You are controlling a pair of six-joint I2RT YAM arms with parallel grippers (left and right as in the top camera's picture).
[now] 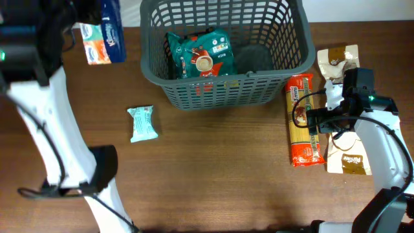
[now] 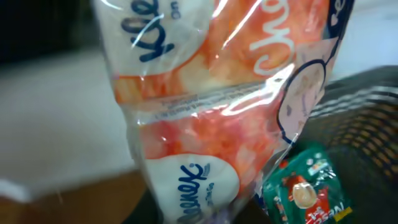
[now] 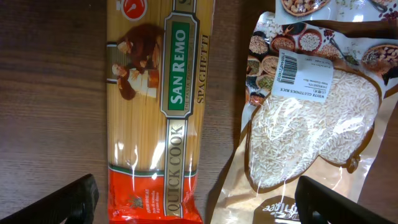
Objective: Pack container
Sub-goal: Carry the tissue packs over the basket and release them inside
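The tissue pack goes over the basket with my left gripper next, then down for release beside the green coffee packet (image 1: pixel 199 55), where the bottom of the basket is free.
The dark grey basket (image 1: pixel 223 90) stands at the table's back middle, and its wall shows in the left wrist view (image 2: pixel 367 118). A green coffee packet (image 1: pixel 199 55) lies inside it, also visible in the left wrist view (image 2: pixel 305 190). My left gripper (image 1: pixel 97 14) holds an orange and white tissue pack (image 1: pixel 103 40) in the air, left of the basket. The pack fills the left wrist view (image 2: pixel 205 112) and hides the fingers. My right gripper (image 3: pixel 202 196) is open above a spaghetti packet (image 3: pixel 161 106) and a rice bag (image 3: pixel 311 130); it appears in the overhead view (image 1: pixel 318 122).
A small teal packet (image 1: pixel 142 123) lies on the brown table left of the middle. The spaghetti packet (image 1: pixel 304 120) lies right of the basket. The rice bag (image 1: pixel 349 155) and another grain bag (image 1: pixel 337 61) lie near the right edge.
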